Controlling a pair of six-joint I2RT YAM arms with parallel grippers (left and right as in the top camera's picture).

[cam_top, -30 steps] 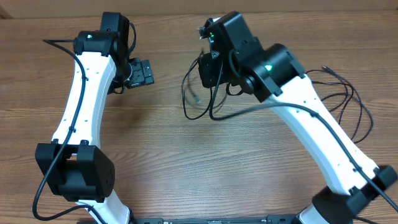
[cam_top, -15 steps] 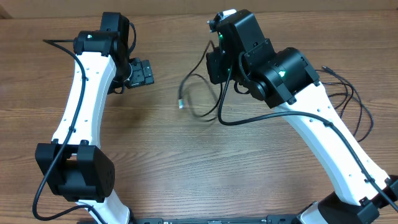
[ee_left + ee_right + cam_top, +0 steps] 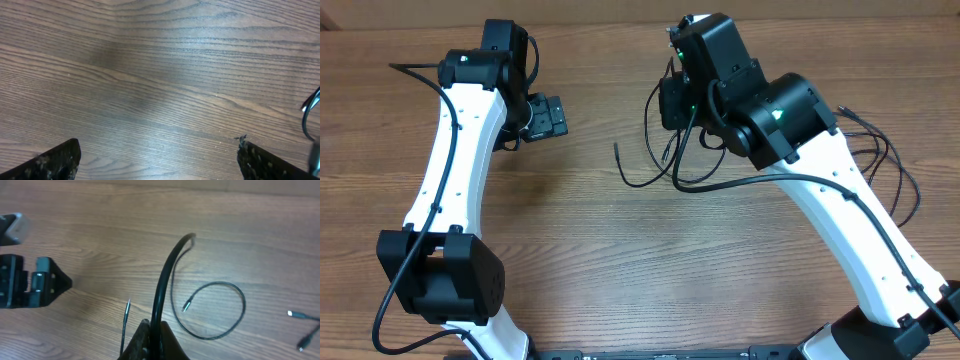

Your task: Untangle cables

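Observation:
The thin black cable still arches high above the tabletop, so I will lower my right gripper to the near side of the loose cable loop and let the cable go.
My right gripper [image 3: 155,328] is shut on a thin black cable [image 3: 167,270] that arches up from between its fingers and drops to the table. Below it the same or another cable lies in a loop [image 3: 235,322] with a small plug [image 3: 186,305] inside; I cannot tell which. A loose end [image 3: 127,311] hangs left of the fingers. From overhead, the right gripper [image 3: 670,118] hangs over a loose cable loop [image 3: 650,182] mid-table. More cables [image 3: 892,165] lie at the right. My left gripper [image 3: 157,146] is open over bare wood, also seen overhead [image 3: 546,117].
Two small plugs [image 3: 296,314] lie at the right edge of the right wrist view. The left gripper's black body [image 3: 30,282] shows at that view's left. A cable curve [image 3: 306,114] enters the left wrist view at the right edge. The table [image 3: 620,260] is wood.
The right gripper has moved a little right and farther back with the cable. The hanging loop and its free end have swung and shifted on the table. The left arm has not moved.

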